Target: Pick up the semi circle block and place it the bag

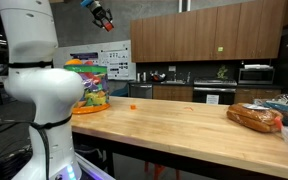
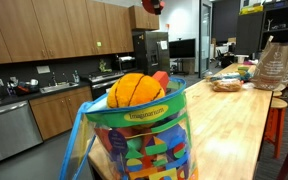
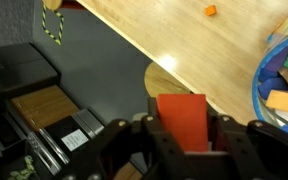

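I should next bring my gripper down and to the right in the wrist view, over the bag's open top [image 3: 286, 82], because the red block [image 3: 181, 115] is still hanging beside the bag's rim.
My gripper [image 3: 182, 140] is shut on the red semi circle block [image 3: 181, 115], which shows as a flat red face between the fingers in the wrist view. In both exterior views the gripper [image 1: 104, 18] [image 2: 152, 6] is high in the air with the red block [image 1: 108, 26] in it. The bag [image 1: 87, 85] [image 2: 139, 135], printed in many colours with a green upper part, stands on the wooden table [image 1: 184, 125]. It is full of coloured blocks. Its rim [image 3: 284, 70] shows at the right edge of the wrist view, to the side of the gripper.
A tiny orange piece [image 1: 133, 105] [image 3: 210, 11] lies on the table near the bag. A wrapped bread loaf [image 1: 254, 118] lies toward the table's other end. The table edge [image 3: 144, 50] runs diagonally below the gripper, with floor and a stool beyond.
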{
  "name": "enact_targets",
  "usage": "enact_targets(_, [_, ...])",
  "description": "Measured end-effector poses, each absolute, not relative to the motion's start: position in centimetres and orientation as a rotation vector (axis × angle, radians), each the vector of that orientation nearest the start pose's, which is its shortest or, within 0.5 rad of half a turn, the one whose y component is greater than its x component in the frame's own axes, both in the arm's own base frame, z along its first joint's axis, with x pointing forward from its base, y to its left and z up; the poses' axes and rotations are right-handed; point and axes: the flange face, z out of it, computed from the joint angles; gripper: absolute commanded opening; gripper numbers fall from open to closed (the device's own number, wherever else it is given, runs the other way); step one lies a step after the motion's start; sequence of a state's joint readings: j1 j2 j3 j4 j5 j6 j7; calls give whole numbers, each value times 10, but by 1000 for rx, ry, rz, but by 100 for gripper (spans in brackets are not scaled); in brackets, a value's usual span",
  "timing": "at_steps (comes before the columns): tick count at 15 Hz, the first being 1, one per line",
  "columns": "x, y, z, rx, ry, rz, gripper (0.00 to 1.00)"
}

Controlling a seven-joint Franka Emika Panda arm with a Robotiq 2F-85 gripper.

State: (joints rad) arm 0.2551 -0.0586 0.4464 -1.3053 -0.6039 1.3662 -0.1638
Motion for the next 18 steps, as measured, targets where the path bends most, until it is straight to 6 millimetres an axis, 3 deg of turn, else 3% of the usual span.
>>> enact_targets(4, [443, 308, 763, 2384, 1151, 305, 16])
enact_targets(8, [471, 329, 725, 2405, 1384, 161, 16])
enact_targets(12, [489, 324, 692, 2438, 1518, -75, 16])
enact_targets(18, [488, 312, 691, 2477, 1578, -225, 16])
